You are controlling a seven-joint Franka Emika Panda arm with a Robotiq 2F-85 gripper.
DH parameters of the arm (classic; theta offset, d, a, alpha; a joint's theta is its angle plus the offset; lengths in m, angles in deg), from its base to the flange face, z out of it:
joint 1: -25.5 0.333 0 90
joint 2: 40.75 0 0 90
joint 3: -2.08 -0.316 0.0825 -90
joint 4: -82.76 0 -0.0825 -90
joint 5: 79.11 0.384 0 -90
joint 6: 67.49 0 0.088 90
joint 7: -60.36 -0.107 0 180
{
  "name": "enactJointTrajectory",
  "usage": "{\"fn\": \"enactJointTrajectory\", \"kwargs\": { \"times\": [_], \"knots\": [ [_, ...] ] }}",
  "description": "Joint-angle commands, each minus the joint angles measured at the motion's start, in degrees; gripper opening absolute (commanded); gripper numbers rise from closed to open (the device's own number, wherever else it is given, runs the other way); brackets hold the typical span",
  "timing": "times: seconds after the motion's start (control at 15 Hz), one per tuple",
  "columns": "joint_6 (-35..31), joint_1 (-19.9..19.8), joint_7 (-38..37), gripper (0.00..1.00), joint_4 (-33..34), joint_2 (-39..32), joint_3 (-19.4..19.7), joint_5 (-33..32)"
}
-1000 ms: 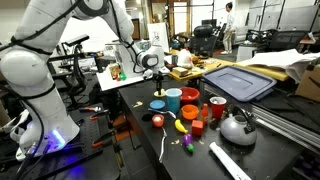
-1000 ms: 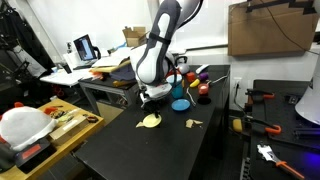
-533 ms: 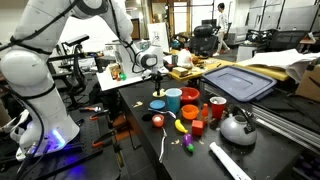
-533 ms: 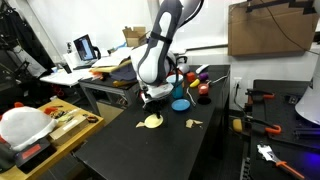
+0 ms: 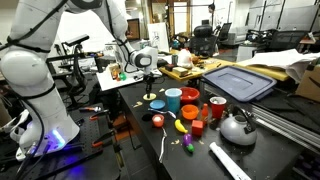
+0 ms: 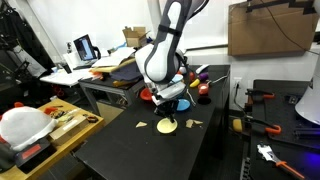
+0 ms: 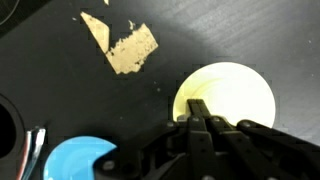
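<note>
I will carry the plate with my gripper toward the table's bare edge, still over the tabletop, and let go of it. That spot is beside my gripper, on the side away from the grey tray.
My gripper (image 7: 198, 108) is shut, its two fingers pressed together on the near rim of a pale yellow plate (image 7: 235, 95). The plate sits low over the black table under the gripper (image 6: 170, 110) in both exterior views, as the yellow plate (image 6: 168, 126) and the yellow plate (image 5: 149, 96). A torn tan scrap (image 7: 125, 45) lies on the table beyond the plate. A light blue bowl (image 7: 80, 160) is close beside the fingers.
The same scrap (image 6: 194, 124) lies right of the plate. A blue cup (image 5: 173, 99), orange bowl (image 5: 158, 104), red cup (image 5: 190, 96), toy fruit and a metal kettle (image 5: 237, 126) crowd one end of the table. A desk with a laptop (image 6: 85, 47) stands behind.
The gripper has swung sideways along the table, and the yellow plate has moved with it, closer to the tan scrap. The jaws stayed shut.
</note>
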Motion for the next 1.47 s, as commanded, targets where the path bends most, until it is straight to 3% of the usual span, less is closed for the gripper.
{"fn": "enactJointTrajectory", "kwargs": {
  "times": [0.0,1.4],
  "knots": [
    [3.1,-0.5,0.9,0.0,-5.1,2.2,-1.2,0.1],
    [9.9,-1.2,3.0,0.0,-13.9,5.8,-3.6,0.3]
  ]
}}
